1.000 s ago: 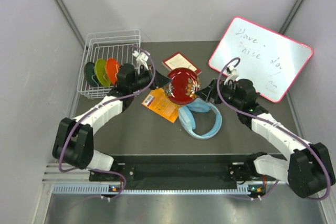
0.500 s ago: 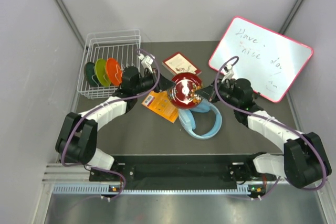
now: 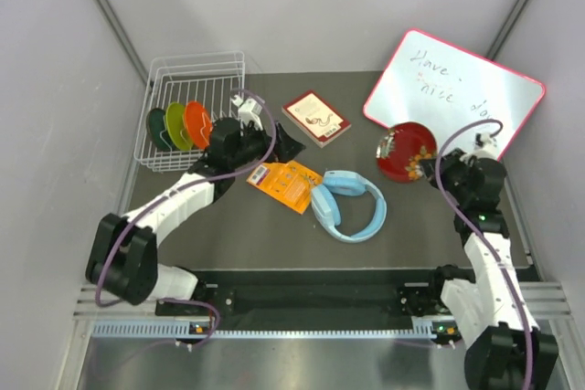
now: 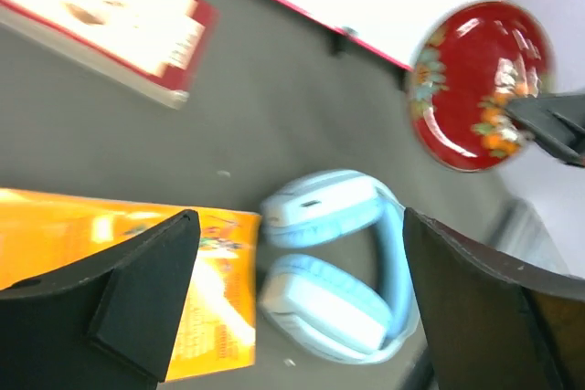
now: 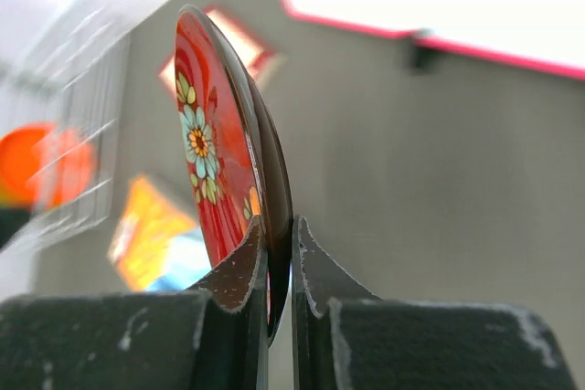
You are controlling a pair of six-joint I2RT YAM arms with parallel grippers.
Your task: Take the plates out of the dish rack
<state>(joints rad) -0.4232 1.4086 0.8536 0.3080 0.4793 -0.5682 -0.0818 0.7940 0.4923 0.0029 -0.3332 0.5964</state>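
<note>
My right gripper moves down and slightly back next, sets the red plate on the bare tabletop beside the blue headphones and releases it, since that spot is bare.
The white wire dish rack [image 3: 187,75] stands at the back left with three upright plates in it: dark green [image 3: 157,129], green [image 3: 176,125] and orange [image 3: 196,122]. A red plate with painted flowers [image 3: 405,151] hangs on edge at the right, in front of the whiteboard. My right gripper [image 3: 437,163] is shut on its rim, and the right wrist view shows the rim [image 5: 206,162] pinched between the jaws [image 5: 279,253]. My left gripper [image 3: 288,143] is open and empty just right of the rack. In the left wrist view its fingers [image 4: 137,308] frame the blue headphones [image 4: 338,262].
A red book [image 3: 316,118], an orange packet [image 3: 288,184] and the blue headphones [image 3: 349,205] lie mid-table. A pink-framed whiteboard [image 3: 457,107] leans at the back right. Grey walls close in on both sides.
The red plate passed from my left gripper to my right. The left opened and stayed almost in place. The right shut on the plate and carried it to the right.
</note>
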